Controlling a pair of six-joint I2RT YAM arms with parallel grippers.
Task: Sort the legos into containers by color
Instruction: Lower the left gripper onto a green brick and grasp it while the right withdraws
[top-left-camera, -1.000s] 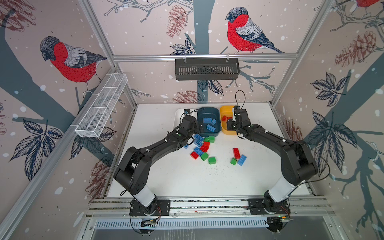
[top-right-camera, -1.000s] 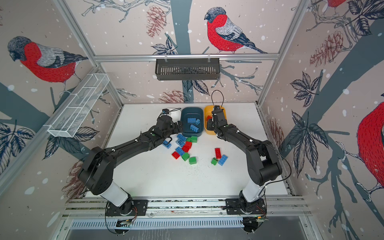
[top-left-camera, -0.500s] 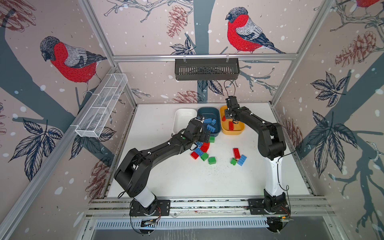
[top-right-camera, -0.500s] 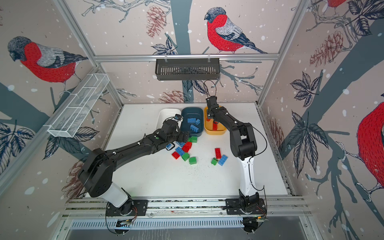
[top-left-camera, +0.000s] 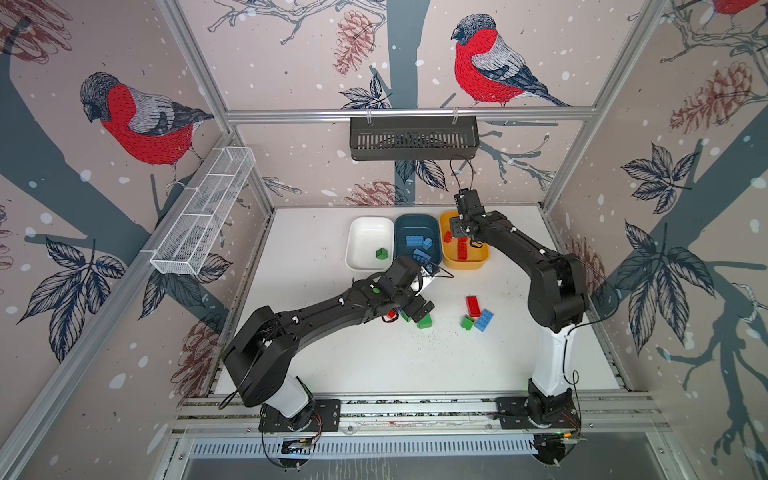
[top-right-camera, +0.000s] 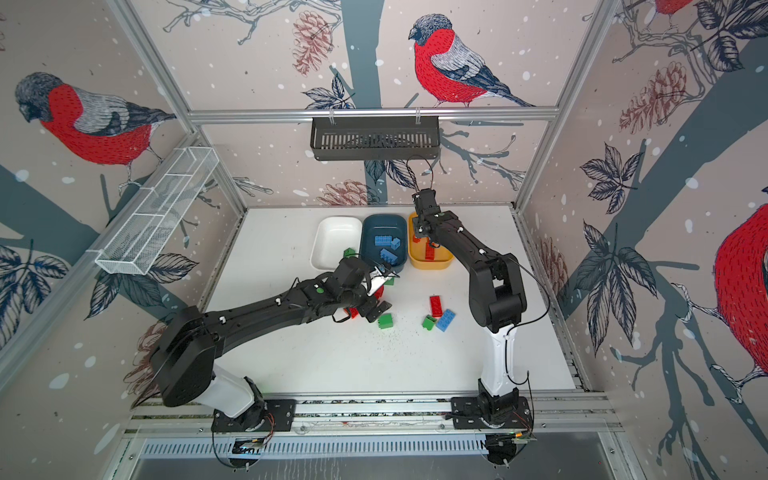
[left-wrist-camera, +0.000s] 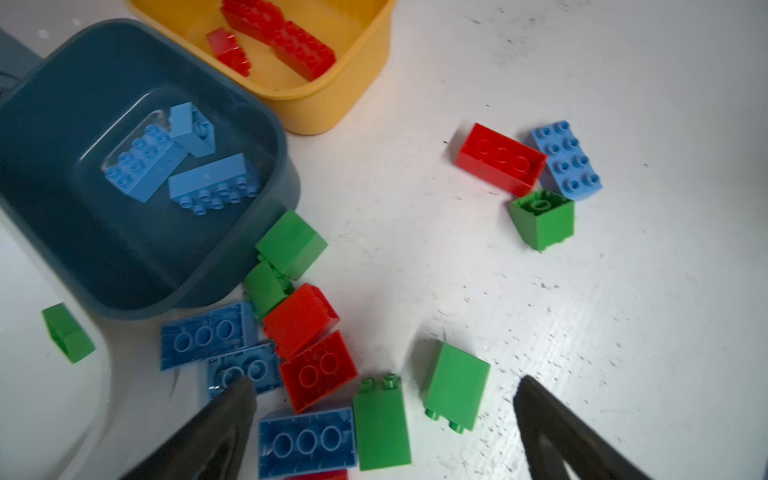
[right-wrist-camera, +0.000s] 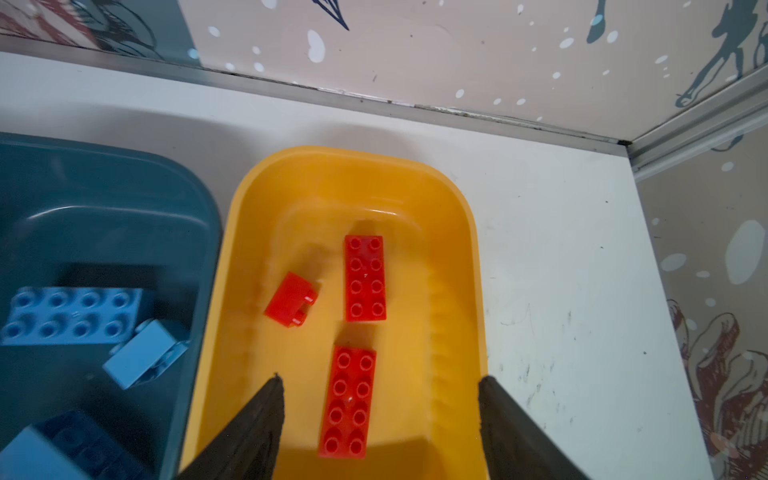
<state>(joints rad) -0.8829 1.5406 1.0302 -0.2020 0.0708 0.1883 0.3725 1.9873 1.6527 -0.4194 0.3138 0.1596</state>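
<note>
The green lego gets my left gripper lowered over it next, fingers open, since bare tabletop around it beside the mixed pile leaves both fingers room.
Three containers stand side by side at the back: a white tub (top-left-camera: 365, 235) with one green lego (top-left-camera: 381, 253), a teal tub (top-left-camera: 417, 225) with blue legos (top-left-camera: 414, 240), and a yellow tub (top-left-camera: 465, 265) with three red legos (right-wrist-camera: 365, 277). My right gripper (right-wrist-camera: 380, 380) hangs open above the yellow tub, nothing between its fingers. Over the mixed pile in front of the teal tub, my left gripper (left-wrist-camera: 384, 386) stands open. A green lego (left-wrist-camera: 381, 424) and another green one (left-wrist-camera: 455, 384) lie below its gap. Further right lie a red (top-left-camera: 472, 305), a green (top-left-camera: 467, 323) and a blue lego (top-left-camera: 484, 320).
A black slotted basket (top-left-camera: 413, 139) hangs on the back wall above the tubs. A white wire-mesh tray (top-left-camera: 203, 216) is fixed along the left wall. The back wall and right corner stand close behind the yellow tub (right-wrist-camera: 457, 199).
My right gripper's jaws have gone from shut to open above the yellow tub. My left gripper has moved from beside the tubs forward over the pile, still open.
</note>
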